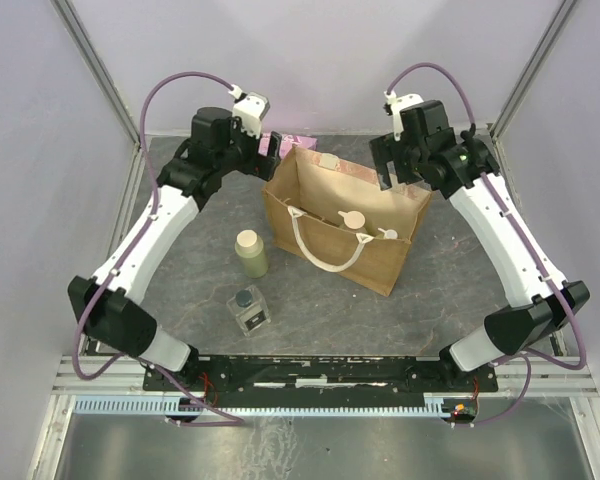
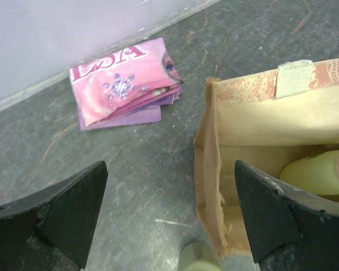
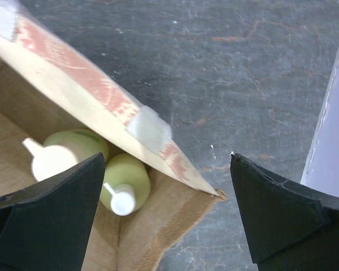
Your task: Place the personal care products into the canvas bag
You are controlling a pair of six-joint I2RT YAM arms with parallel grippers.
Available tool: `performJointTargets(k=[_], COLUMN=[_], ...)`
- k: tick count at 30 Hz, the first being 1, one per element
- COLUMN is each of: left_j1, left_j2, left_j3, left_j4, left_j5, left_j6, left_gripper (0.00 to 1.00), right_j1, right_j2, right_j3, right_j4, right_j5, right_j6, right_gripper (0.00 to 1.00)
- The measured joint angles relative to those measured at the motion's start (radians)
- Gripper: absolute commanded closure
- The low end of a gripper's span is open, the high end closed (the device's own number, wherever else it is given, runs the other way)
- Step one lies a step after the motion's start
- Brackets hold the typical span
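Observation:
The left gripper moves back and down from the bag's end onto the yellow-green bottle's cream cap (image 1: 247, 239) next. This bottle still stands on the table outside the bag.
The tan canvas bag (image 1: 368, 266) stands open mid-table with cream rope handles. Two yellow-green pump bottles (image 1: 351, 219) (image 1: 386, 236) stand inside it; the right wrist view shows them as one bottle (image 3: 73, 148) and another (image 3: 128, 182). A third yellow-green bottle (image 1: 250, 253) with a cream cap stands on the table left of the bag. The clear square bottle (image 1: 248, 309) is nearer the front. My left gripper (image 1: 271, 156) (image 2: 169, 212) is open, straddling the bag's left end wall (image 2: 206, 169). My right gripper (image 1: 385, 166) (image 3: 166, 212) is open over the bag's far right corner (image 3: 212, 192). Neither holds anything.
A pink packet (image 1: 280, 139) (image 2: 127, 82) lies by the back wall behind the bag. Purple walls and metal frame posts enclose the grey table (image 1: 450, 270). The arm bases sit at the near edge.

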Motion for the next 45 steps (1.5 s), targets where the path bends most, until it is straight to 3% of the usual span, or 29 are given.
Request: performJointTargets(k=[7,15,23,32,41,45], left_j1=[0.0,-0.001,-0.014,-0.016,-0.016,-0.016], left_j2=[-0.147,-0.249,-0.246,-0.208,-0.135,-0.127], left_j3=[-0.025,-0.174,-0.344,-0.377,-0.386,-0.386], left_j4=[-0.185,-0.375,-0.415,-0.402,-0.366,-0.357], left_j5=[-0.084,-0.051,-0.005,-0.011,-0.031,-0.043], left_j6=[-0.079,-0.17,-0.214,-0.214,-0.214,-0.214], left_gripper=[0.0,0.0,0.0,0.06,0.23,0.44], right_j1=[-0.088,-0.1,-0.109,-0.112,-0.113,-0.113], right_j2=[0.023,0.051,0.079,0.063,0.045,0.045], right_j3=[0.003,0.003,0.005,-0.008,-0.027,-0.029], right_j4=[-0.042,-0.056,-0.077,-0.077,-0.08,-0.079], right_j5=[-0.04,-0.085,-0.089,-0.083,-0.076,-0.073], right_j6=[0.014,0.01,0.003,0.003,0.003,0.003], right_gripper=[0.0,0.01,0.02,0.03,0.03,0.03])
